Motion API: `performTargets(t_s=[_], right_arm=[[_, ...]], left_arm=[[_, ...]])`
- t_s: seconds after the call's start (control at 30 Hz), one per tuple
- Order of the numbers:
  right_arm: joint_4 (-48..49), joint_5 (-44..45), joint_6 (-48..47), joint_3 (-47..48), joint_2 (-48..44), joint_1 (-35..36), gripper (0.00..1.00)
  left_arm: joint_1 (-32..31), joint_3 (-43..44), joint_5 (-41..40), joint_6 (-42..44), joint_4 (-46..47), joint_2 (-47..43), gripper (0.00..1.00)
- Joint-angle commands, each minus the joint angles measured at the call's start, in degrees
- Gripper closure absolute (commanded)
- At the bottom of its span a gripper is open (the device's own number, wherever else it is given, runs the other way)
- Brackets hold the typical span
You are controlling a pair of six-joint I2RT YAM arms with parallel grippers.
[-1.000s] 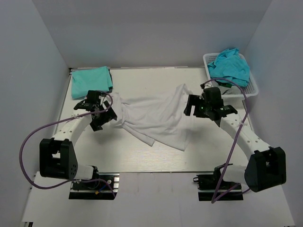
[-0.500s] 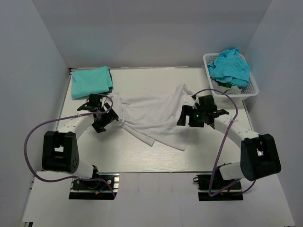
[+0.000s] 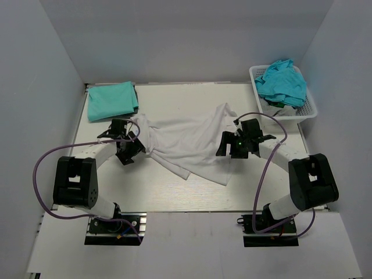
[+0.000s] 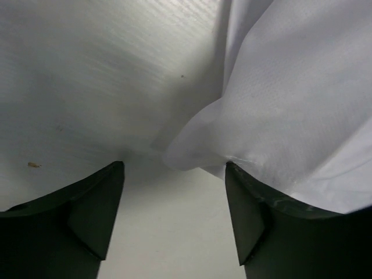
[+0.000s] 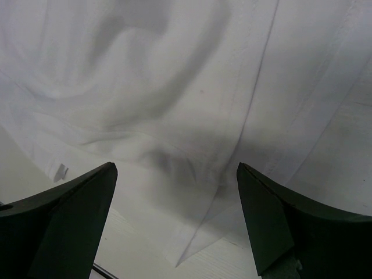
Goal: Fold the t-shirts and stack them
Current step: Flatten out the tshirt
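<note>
Next, the right gripper closes low across the shirt's hem, since the shirt's edge already runs between the open fingers.
A white t-shirt [image 3: 186, 142] lies rumpled across the middle of the table. My left gripper [image 3: 129, 146] is open at the shirt's left edge, low over the table. In the left wrist view [image 4: 174, 192] a fold of the white cloth [image 4: 279, 116] touches the right finger. My right gripper [image 3: 228, 146] is open over the shirt's right edge. In the right wrist view [image 5: 174, 192] the white cloth [image 5: 174, 87] and its hem lie between the fingers. A folded teal t-shirt [image 3: 112, 100] lies at the far left corner. More teal shirts [image 3: 282, 81] are heaped in a basket.
A white lattice basket [image 3: 312, 108] stands at the far right corner. Purple cables loop beside both arms. White walls close in the table on three sides.
Both arms have drawn back toward their bases and come down lower. The right gripper moved left onto the shirt's right edge. The left gripper shifted slightly right. The shirt has barely moved.
</note>
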Motion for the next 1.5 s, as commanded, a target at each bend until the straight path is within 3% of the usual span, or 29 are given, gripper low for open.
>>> performTargets(t_s=[0.0, 0.17, 0.27, 0.3, 0.4, 0.43, 0.57, 1.2, 1.47], right_arm=[[2.25, 1.55, 0.8, -0.96, 1.24, -0.55, 0.11], [3.49, -1.69, 1.59, -0.88, 3.09, -1.08, 0.12], [4.45, -4.23, 1.77, -0.79, 4.15, -1.08, 0.15], [4.63, -4.77, 2.03, -0.79, 4.06, -1.08, 0.17], [5.76, -6.79, 2.2, -1.05, 3.8, -1.08, 0.21], [5.95, -7.41, 2.29, -1.14, 3.71, -1.34, 0.24], [6.3, -8.73, 2.73, -1.32, 4.15, -1.17, 0.38], [0.14, -3.89, 1.94, -2.19, -2.7, -0.73, 0.36], [3.05, -6.71, 2.64, -1.4, 1.59, -0.73, 0.36]], left_arm=[[0.16, -0.98, 1.15, 0.64, 2.13, -1.31, 0.22], [0.16, -2.21, 2.46, 1.17, 3.88, -1.84, 0.32], [0.16, -2.81, 3.08, 1.78, 4.41, -1.32, 0.52], [0.16, -2.82, 3.09, 1.79, 5.02, -1.31, 0.66], [0.16, -2.82, 3.09, 1.79, 5.03, -0.7, 0.88], [0.16, -2.82, 3.09, 1.79, 5.03, -0.7, 1.0], [0.16, -2.82, 3.09, 1.79, 5.03, -1.22, 1.0], [0.16, -2.82, 1.42, 1.79, 3.89, -6.5, 1.0], [0.16, -2.82, 1.42, 1.79, 3.89, -5.97, 1.0]])
